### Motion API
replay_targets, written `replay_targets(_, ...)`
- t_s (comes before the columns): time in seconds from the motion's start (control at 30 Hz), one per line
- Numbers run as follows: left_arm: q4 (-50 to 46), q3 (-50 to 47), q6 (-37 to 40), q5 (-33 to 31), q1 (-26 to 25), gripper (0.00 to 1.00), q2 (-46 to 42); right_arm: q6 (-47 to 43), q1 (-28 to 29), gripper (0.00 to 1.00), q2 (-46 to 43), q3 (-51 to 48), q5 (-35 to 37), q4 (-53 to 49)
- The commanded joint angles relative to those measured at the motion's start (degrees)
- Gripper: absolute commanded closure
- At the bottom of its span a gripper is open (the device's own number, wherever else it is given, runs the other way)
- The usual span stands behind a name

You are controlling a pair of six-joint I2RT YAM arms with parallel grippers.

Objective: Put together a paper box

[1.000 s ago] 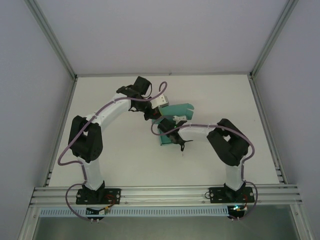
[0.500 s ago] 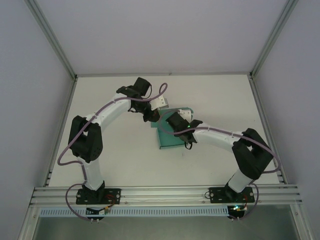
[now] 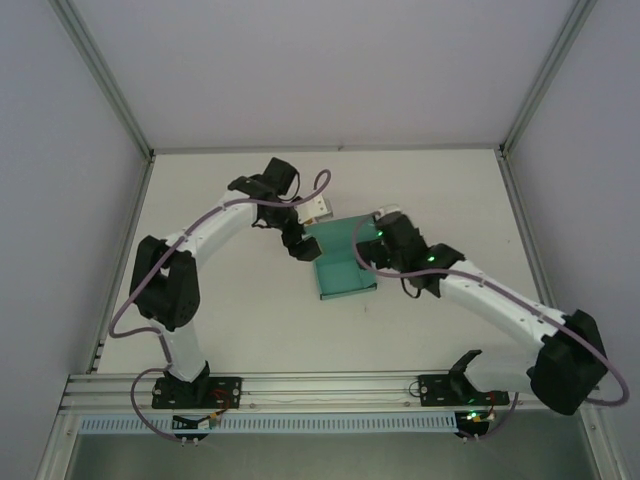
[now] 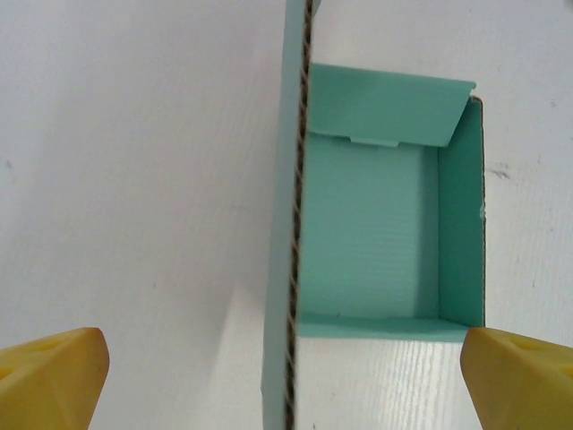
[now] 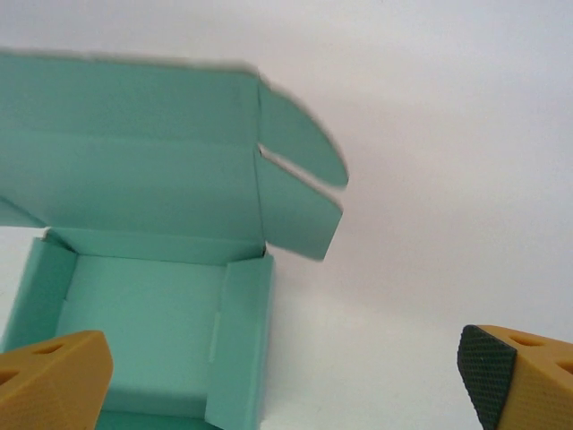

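Observation:
The tray's side stands below my right gripper. The right gripper's fingers come down astride the top edge of that side next and close.
The teal paper box (image 3: 345, 272) lies mid-table as an open shallow tray with its lid raised at the far side. My left gripper (image 3: 300, 243) hovers at the box's left edge, open. In the left wrist view the box (image 4: 367, 233) shows its tray, and one panel seen edge-on runs down between the wide-apart yellow fingertips (image 4: 49, 376) of the left gripper (image 4: 286, 390) without touching them. My right gripper (image 3: 373, 238) is at the box's far right corner, open. In the right wrist view the right gripper (image 5: 286, 385) holds nothing. The tray (image 5: 143, 331) and lid (image 5: 134, 143) with two side flaps lie left of it.
The white table (image 3: 220, 310) has bare room left, right and in front of the box. Aluminium rails (image 3: 330, 385) run along the near edge and up both sides. White walls close in the back and sides.
Both grippers have gone from shut to wide open and let go of the box. The right arm stretched out rightward, its gripper shifting from over the tray to the far right corner.

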Motion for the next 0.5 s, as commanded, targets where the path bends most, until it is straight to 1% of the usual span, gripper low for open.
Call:
replay_targets(0.0,1.5,-3.5,-3.7,-2.9,0.8,0.00,-4.7,-15.0,-6.1,0.00,-0.8,3.6,-13.9,1.2)
replay_targets(0.03,2.6,-4.6,-6.1,-4.3,0.8,0.00,-5.3,-15.6,-8.1,0.00,-0.2,4.6,-15.9,0.7)
replay_targets(0.13,9.8,-10.9,-17.0,-9.1,0.8,0.00,-8.8,-12.6,-9.8,0.00,2.3,6.9,-15.3,-2.8)
replay_targets(0.2,17.8,-17.9,-25.6,-12.0,0.8,0.00,-13.0,-7.0,-9.8,0.01,3.4,6.3,-15.5,-5.8)
replay_targets(0.27,24.4,-25.2,-32.8,-14.4,0.8,0.00,-17.6,-2.3,-9.6,0.06,4.0,4.2,-17.8,-8.0)
replay_targets(0.33,30.5,-31.7,-38.8,-15.8,0.8,0.00,-23.0,2.2,-8.5,0.11,5.1,1.0,-19.3,-7.5)
replay_targets(0.4,36.5,-36.7,-44.3,-18.5,0.8,0.00,-27.4,4.7,-6.5,0.12,7.1,-2.3,-20.4,-4.5)
replay_targets(0.47,38.5,-38.6,-48.3,-21.4,0.8,0.00,-29.3,6.6,-5.2,0.14,10.9,-3.7,-20.4,-0.9)
